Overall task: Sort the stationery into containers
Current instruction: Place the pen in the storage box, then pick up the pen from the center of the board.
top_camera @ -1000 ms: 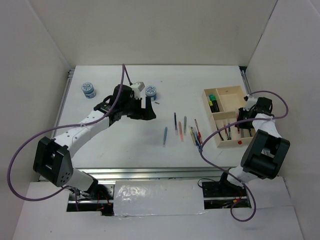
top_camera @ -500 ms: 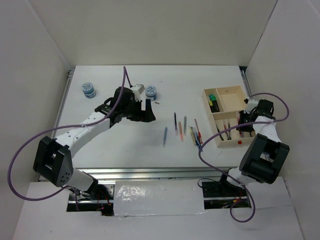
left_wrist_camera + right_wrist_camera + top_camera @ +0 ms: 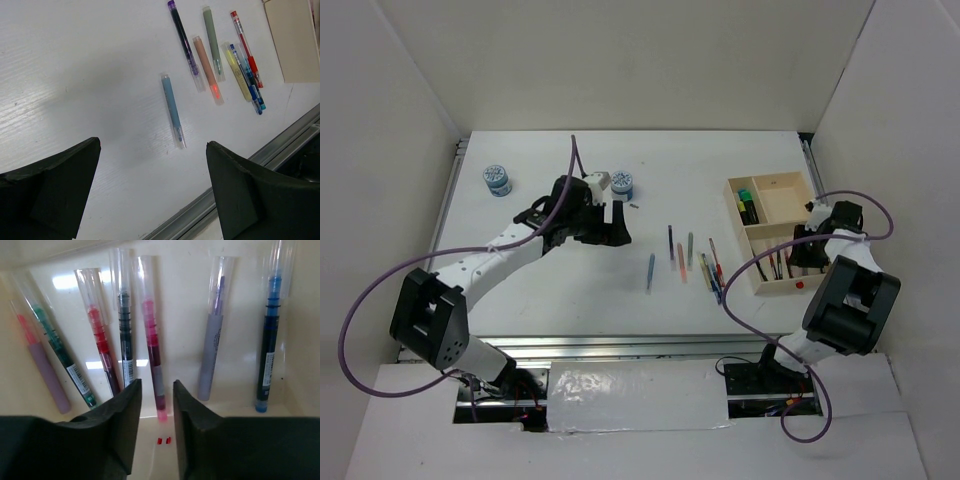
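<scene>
My left gripper moves down and across onto the light blue pen's body next, since the pen lies below and to its right in the top view.
My right gripper [image 3: 156,390] sits low in the pen compartment of the pale wooden tray [image 3: 790,185]. Its jaws stand a little apart, and a pink pen [image 3: 152,340] lies loose between them with a gap on each side. Red [image 3: 100,340], black [image 3: 125,340], green [image 3: 60,350], grey [image 3: 212,340] and blue [image 3: 267,340] pens lie beside it. My left gripper [image 3: 152,150] hangs wide open and empty above the table, short of a light blue pen [image 3: 172,110]. Purple [image 3: 184,42], salmon [image 3: 207,67], grey-green [image 3: 213,42], yellow [image 3: 237,72] and red [image 3: 245,47] pens lie beyond it.
Two round blue-white pots stand at the back left, one [image 3: 498,178] near the table's edge and one [image 3: 622,184] just behind my left gripper [image 3: 610,225]. Green and yellow highlighters [image 3: 747,205] fill a small tray compartment. A metal rail [image 3: 240,170] runs along the table's near edge.
My right gripper's jaws have parted and let go of the pink pen in the tray. The left arm has shifted only slightly and stays open.
</scene>
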Tool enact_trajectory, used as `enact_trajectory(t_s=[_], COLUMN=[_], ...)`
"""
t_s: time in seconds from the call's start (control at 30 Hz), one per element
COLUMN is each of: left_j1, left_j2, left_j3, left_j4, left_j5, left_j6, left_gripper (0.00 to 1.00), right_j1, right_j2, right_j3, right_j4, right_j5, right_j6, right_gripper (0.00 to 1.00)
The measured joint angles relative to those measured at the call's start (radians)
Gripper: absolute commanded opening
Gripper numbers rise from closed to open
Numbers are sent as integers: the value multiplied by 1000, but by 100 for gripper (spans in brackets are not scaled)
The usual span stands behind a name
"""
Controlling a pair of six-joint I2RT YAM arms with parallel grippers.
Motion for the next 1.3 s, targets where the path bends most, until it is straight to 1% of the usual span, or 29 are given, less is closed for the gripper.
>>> enact_trajectory(t_s=[0.03,0.1,0.23,0.3,0.33,0.4,0.53,0.63,0.7,0.83,0.87,0.97,1.13,1.3], left_j1=[0,-1,-11,-35,-57,-121,-267,-332,-343,-340,-338,-338,-351,-361], left_j2=[3,6,16,24,31,49,128,222,300,438,460,501,545,600], left_j3=[0,0,0,0,0,1,15,69,128,254,274,306,338,394], left_j4=[0,0,0,1,0,3,-1,-24,-41,-87,-91,-106,-121,-136], left_j5=[-3,-9,-31,-61,-87,-144,-259,-328,-370,-437,-446,-460,-471,-486], left_j6=[0,0,5,11,15,24,25,19,0,-25,-30,-36,-51,-56], left_gripper=[99,99,90,88,85,81,80,76,72,69,65,60,54,43], right_j1=[0,0,3,5,6,13,47,77,92,115,118,123,136,154], right_j2=[4,11,10,1,-10,-47,-163,-257,-324,-435,-461,-533,-628,-681], right_j3=[2,11,40,60,74,105,185,242,249,238,231,200,161,156], right_j4=[0,-1,-6,-16,-25,-43,-67,-69,-69,-83,-91,-111,-148,-171], right_j5=[0,0,-3,-11,-17,-32,-74,-116,-150,-203,-216,-255,-309,-348], right_j6=[1,6,17,22,23,27,35,35,33,8,-1,-35,-91,-137], right_gripper=[44,44,44,44,43,43,43,43,43,42,42,42,42,41])
